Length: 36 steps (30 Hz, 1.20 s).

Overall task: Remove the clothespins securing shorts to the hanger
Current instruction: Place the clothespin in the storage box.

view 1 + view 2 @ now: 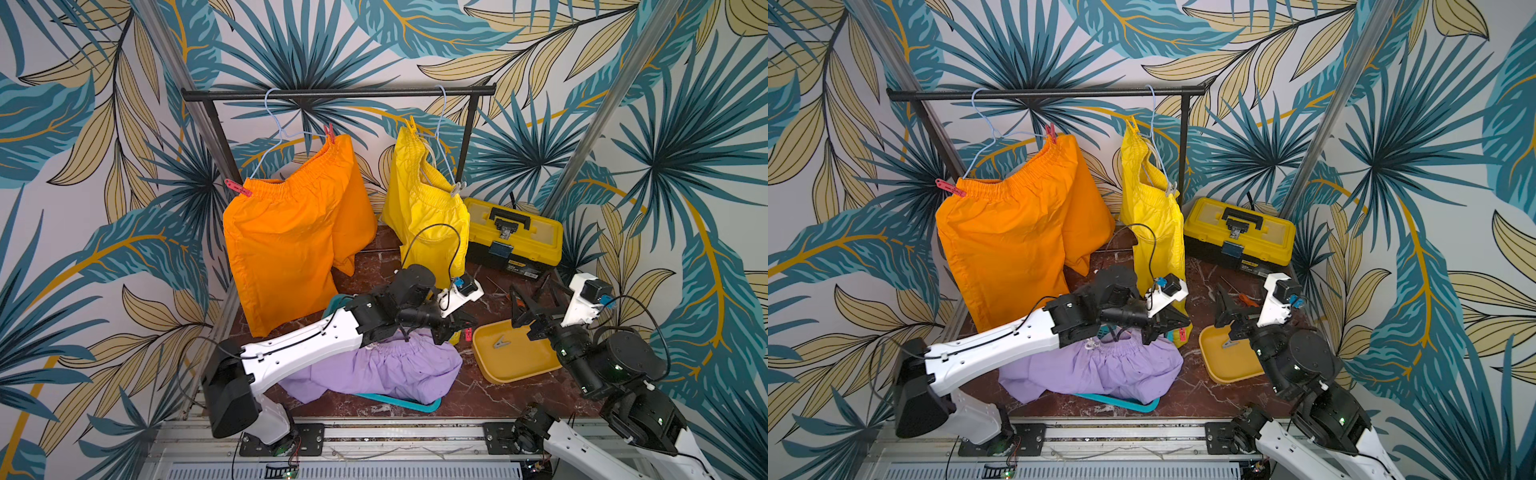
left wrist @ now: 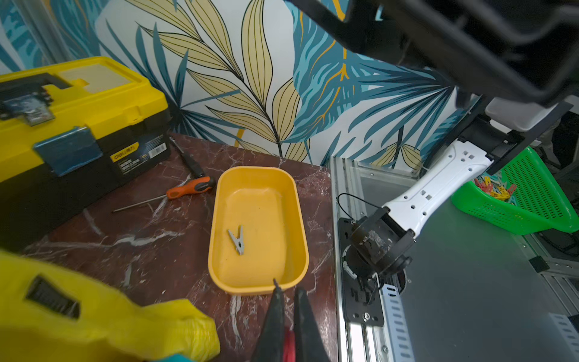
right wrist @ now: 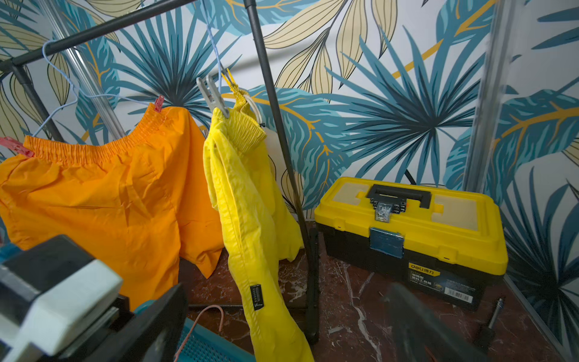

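My left gripper reaches over the yellow tray's rim next, lowers and releases the red clothespin on the yellow tray's bottom below and beyond. A grey clothespin (image 2: 237,239) is already there.
Orange shorts (image 1: 291,232) hang from a wire hanger (image 1: 272,133), held by red clothespins (image 1: 238,188) (image 1: 329,132). The yellow shorts (image 1: 424,208) are pinned by a yellow clothespin (image 1: 412,124) and a grey one (image 1: 457,189). Lilac shorts (image 1: 374,365) lie crumpled on the table under my left arm. My left gripper (image 1: 461,328) (image 2: 286,291) is shut on a red clothespin (image 2: 289,341) (image 1: 1181,336), just short of the yellow tray (image 2: 216,219), which holds a grey clothespin (image 2: 237,239). Beyond the tray, my right gripper (image 1: 534,299) (image 3: 288,316) stands open and holds nothing.
A black rail (image 1: 336,93) carries both hangers. A yellow toolbox (image 1: 513,237) stands at the back right, with screwdrivers (image 2: 191,188) lying in front of it. A teal basket (image 1: 399,401) sits under the lilac shorts. A green basket (image 2: 526,194) of pegs is off the table.
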Each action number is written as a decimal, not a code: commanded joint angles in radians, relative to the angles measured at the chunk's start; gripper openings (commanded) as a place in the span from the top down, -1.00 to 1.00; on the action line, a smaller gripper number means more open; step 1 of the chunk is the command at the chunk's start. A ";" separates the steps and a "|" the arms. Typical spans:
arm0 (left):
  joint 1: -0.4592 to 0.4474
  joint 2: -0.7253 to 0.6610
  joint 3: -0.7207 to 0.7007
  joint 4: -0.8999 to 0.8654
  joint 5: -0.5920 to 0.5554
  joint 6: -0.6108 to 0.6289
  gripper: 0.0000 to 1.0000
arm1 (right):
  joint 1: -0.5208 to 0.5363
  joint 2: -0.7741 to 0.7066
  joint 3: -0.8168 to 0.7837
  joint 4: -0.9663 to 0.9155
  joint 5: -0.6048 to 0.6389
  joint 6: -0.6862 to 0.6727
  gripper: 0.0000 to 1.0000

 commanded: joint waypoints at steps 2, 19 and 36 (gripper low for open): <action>-0.027 0.163 0.128 0.076 0.009 -0.028 1.00 | 0.001 -0.055 -0.034 0.031 0.052 -0.009 -0.99; -0.089 0.548 0.366 0.183 -0.091 -0.135 1.00 | 0.001 -0.174 -0.097 0.051 0.083 -0.035 -0.99; -0.103 0.558 0.392 0.181 -0.141 -0.122 -0.99 | 0.001 -0.202 -0.119 0.057 0.105 -0.061 -0.99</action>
